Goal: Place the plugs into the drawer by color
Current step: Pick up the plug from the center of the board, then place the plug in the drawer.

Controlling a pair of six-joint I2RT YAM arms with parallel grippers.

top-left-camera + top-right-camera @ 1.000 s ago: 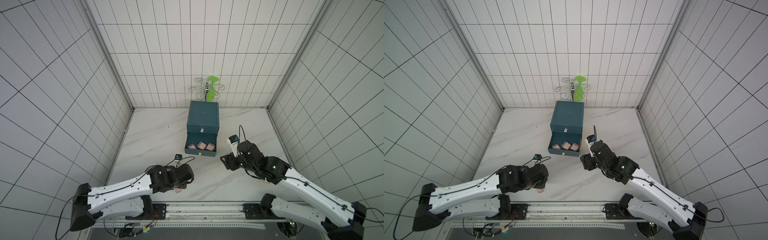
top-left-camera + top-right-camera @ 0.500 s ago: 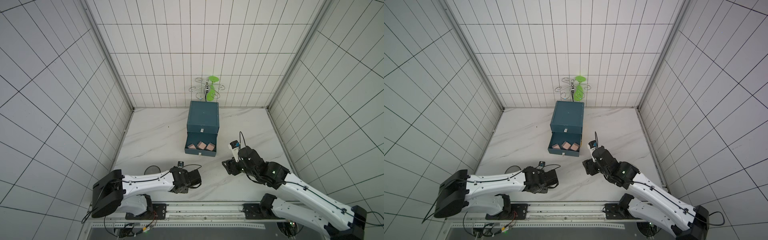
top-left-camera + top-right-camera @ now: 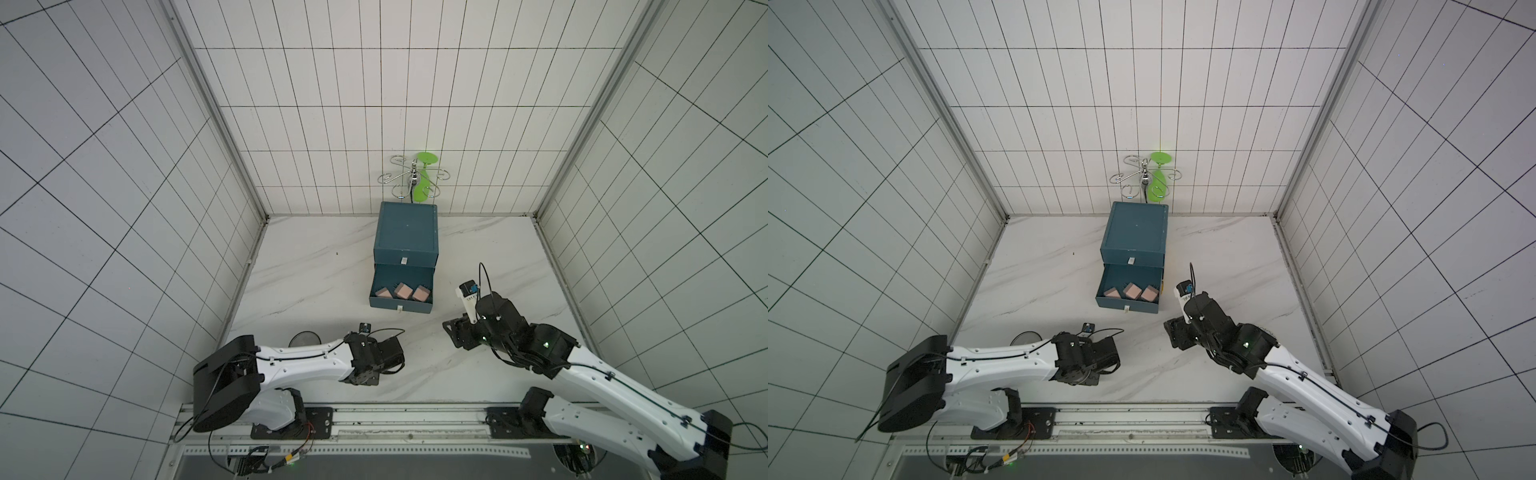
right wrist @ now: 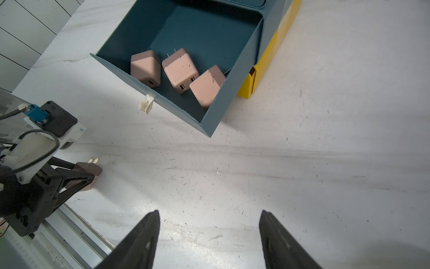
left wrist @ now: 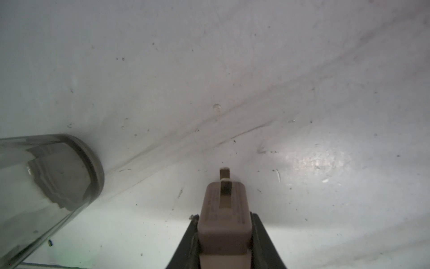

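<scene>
My left gripper lifts outward over the teal drawer next. It then lowers to release the plug above the drawer bottom's bare rear, since matching plugs line the drawer's front.
A peach-pink plug lies on the white table, prongs pointing away from my left gripper, whose jaws press on both its sides; the same plug shows in the right wrist view. In both top views the left wrist hides it. The teal drawer stands pulled out of its cabinet. Inside lie three peach-pink plugs. My right gripper hangs open over bare table, nearer than the drawer and to its right, with nothing between its fingers.
A clear glass stands close beside the left gripper and shows as a dark ring in a top view. A wire hook stand with a green piece is behind the cabinet. The cabinet's side is teal, with something yellow beneath it.
My left arm has dropped low over the table and its jaws have closed onto the pink plug. My right gripper has drawn back a little from the drawer, still open.
</scene>
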